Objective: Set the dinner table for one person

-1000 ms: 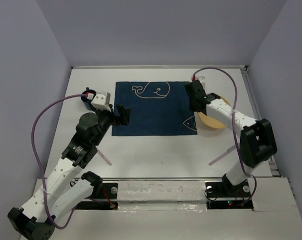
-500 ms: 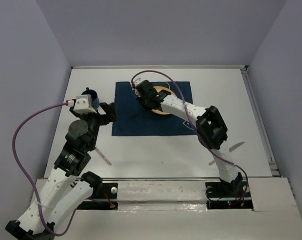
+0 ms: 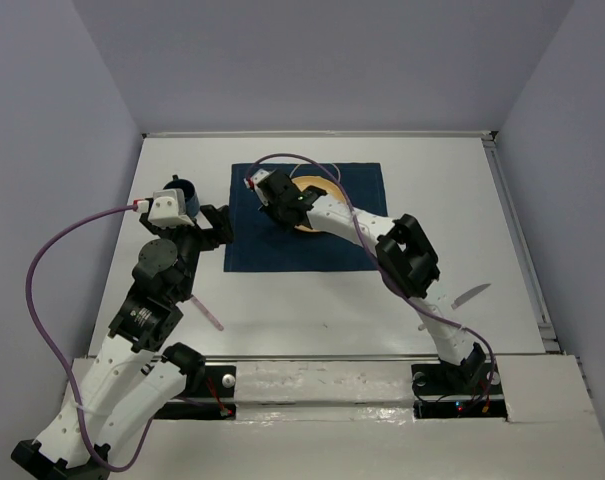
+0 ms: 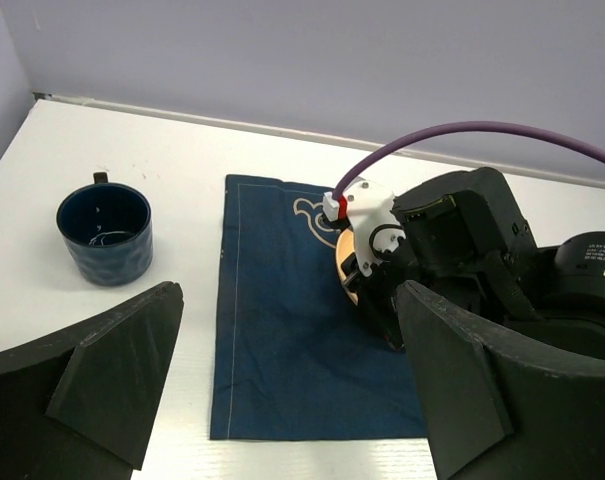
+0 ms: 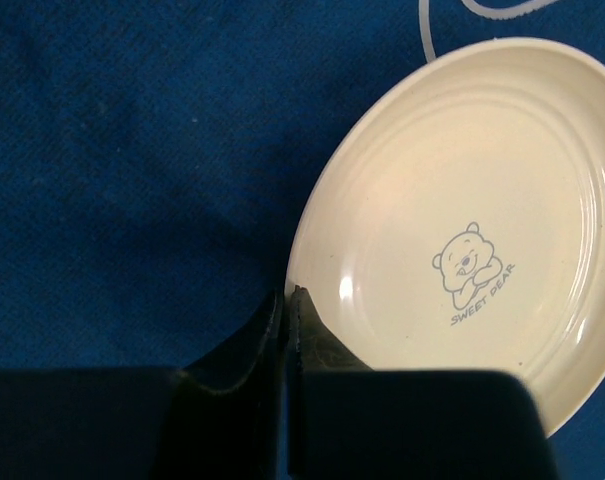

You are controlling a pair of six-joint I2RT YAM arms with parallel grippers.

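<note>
The cup lies beyond and left of my left gripper in the top view, so I should next lower the gripper outward and sideways onto the cup's rim farthest from the cloth (image 4: 60,215).
The white dinner table (image 3: 312,300) carries a navy blue cloth (image 3: 272,245) with whale outlines. My right gripper (image 5: 286,295) is shut on the near rim of a cream plate (image 5: 462,240) with a bear print, which is over the cloth's far middle (image 3: 312,187). In the top view my right gripper (image 3: 279,207) reaches across the cloth. My left gripper (image 4: 287,295) is open and empty above the cloth's left edge (image 3: 220,226). A dark blue cup (image 4: 104,233) stands upright on the table left of the cloth.
A pink utensil (image 3: 210,316) lies on the table near my left arm. A pale utensil (image 3: 472,294) lies at the right, near my right arm. A metal rail (image 3: 312,356) runs along the near edge. Walls close the other sides.
My right gripper has carried the plate from the cloth's right edge leftwards onto the cloth's far middle. My left gripper has drawn back to the left, off the cloth.
</note>
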